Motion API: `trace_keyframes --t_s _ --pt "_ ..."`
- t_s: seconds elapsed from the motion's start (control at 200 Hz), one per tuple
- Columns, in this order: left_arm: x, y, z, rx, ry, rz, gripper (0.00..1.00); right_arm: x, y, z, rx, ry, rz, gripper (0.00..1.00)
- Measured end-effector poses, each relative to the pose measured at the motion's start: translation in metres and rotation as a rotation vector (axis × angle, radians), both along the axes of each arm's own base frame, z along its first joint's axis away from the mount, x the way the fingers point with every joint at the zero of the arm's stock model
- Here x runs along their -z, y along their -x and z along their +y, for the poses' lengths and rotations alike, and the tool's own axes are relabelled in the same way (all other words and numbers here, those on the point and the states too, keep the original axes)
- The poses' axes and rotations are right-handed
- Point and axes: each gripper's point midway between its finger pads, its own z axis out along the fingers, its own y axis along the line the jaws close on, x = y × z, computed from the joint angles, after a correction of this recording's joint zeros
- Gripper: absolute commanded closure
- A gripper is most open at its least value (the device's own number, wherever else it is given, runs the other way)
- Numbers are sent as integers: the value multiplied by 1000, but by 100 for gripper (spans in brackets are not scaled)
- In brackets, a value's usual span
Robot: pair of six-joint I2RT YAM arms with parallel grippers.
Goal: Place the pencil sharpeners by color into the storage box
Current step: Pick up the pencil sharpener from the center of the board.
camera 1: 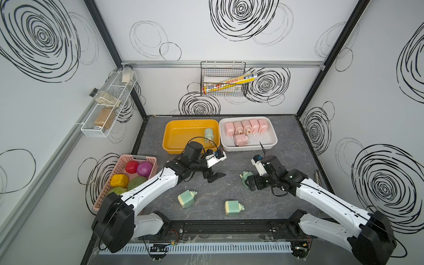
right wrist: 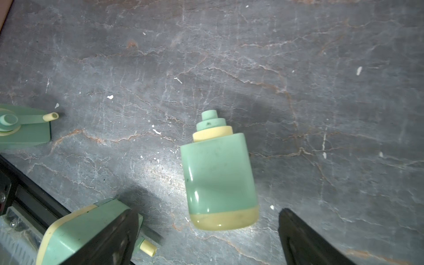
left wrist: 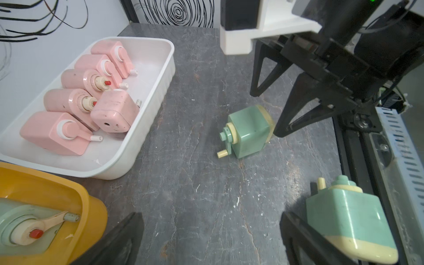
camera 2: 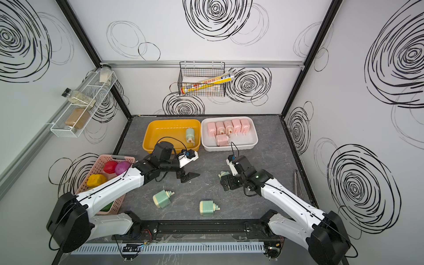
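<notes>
I will move my right gripper down next onto the cream end of the green sharpener (right wrist: pixel 224 219) and close there, because that end is just below the gripper's open fingers.
Six pink pencil sharpeners (camera 1: pixel 246 126) lie in the white storage box (camera 1: pixel 263 143). One green sharpener (camera 1: pixel 208 134) lies in the yellow storage box (camera 1: pixel 179 137). Three green sharpeners lie on the table: one front left (camera 1: pixel 187 198), one front centre (camera 1: pixel 232 207) and one (right wrist: pixel 220 179) right in front of my right gripper (right wrist: pixel 208 212). That gripper is open, its fingertips apart on either side of the sharpener's cream end without touching it. My left gripper (left wrist: pixel 210 221) hangs open over bare table at mid-table (camera 1: pixel 214 175), holding nothing.
A pink basket (camera 1: pixel 137 157) of toy fruits stands at the table's left edge under my left arm. Thin metal tongs (camera 1: pixel 317 177) lie along the right edge. A wire basket (camera 1: pixel 223 78) hangs on the back wall and a spice rack (camera 1: pixel 107 107) on the left wall.
</notes>
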Motion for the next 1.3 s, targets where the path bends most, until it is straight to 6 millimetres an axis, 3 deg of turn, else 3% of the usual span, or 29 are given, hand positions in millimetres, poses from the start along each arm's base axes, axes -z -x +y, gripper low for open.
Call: trace_keyframes --t_s 0.36,0.605,1.301 --pt "-2 2 -1 25 0 -29 1 24 -6 -13 134 -6 -83 7" --pt "-2 1 -1 25 0 -30 1 14 -4 0 75 -75 -151 13" --pt "-3 4 -2 47 7 -34 1 28 -1 0 85 -45 -146 24"
